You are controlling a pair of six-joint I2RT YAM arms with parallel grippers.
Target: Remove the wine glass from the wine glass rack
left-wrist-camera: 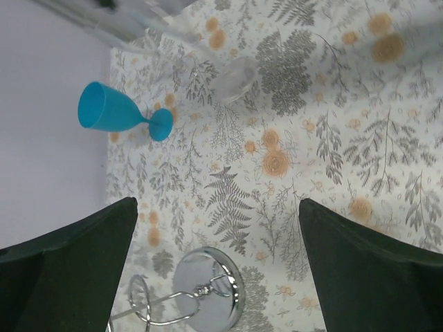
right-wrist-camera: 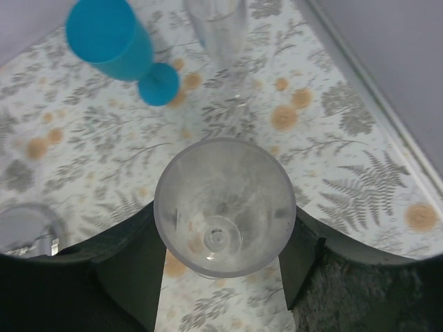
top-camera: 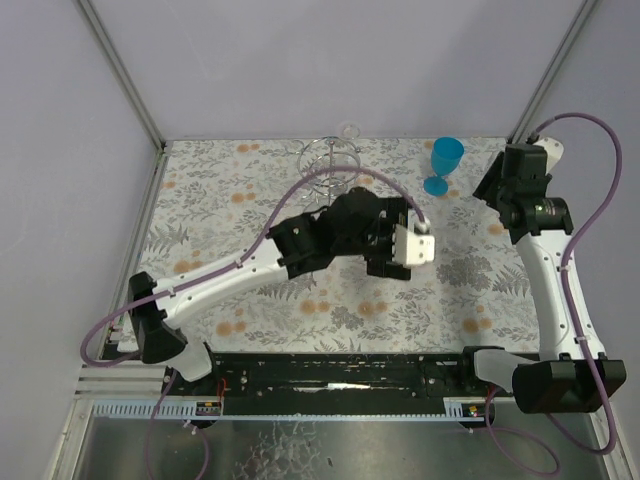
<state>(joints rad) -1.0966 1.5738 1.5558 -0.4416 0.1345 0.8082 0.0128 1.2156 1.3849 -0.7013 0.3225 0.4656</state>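
Note:
My right gripper lowers the clear wine glass (right-wrist-camera: 223,207) outward toward the side next, short of the other clear glass, where the tablecloth is empty.
A clear wine glass (right-wrist-camera: 223,207) stands upright between the jaws of my right gripper (right-wrist-camera: 223,223), seen from above. Both fingers press on its bowl, so the gripper is shut on it. The chrome wine glass rack (top-camera: 330,160) stands at the back middle of the table. In the left wrist view its round base (left-wrist-camera: 208,290) and wire loops lie below my left gripper (left-wrist-camera: 218,207), which is wide open with nothing between its fingers. The left arm hovers a little in front and to the right of the rack.
A blue goblet (top-camera: 443,165) stands at the back right, near the right wrist. Another clear glass (right-wrist-camera: 218,28) stands beyond the held one. One of the rack's own wire loops shows by the back wall. The walls are close on three sides.

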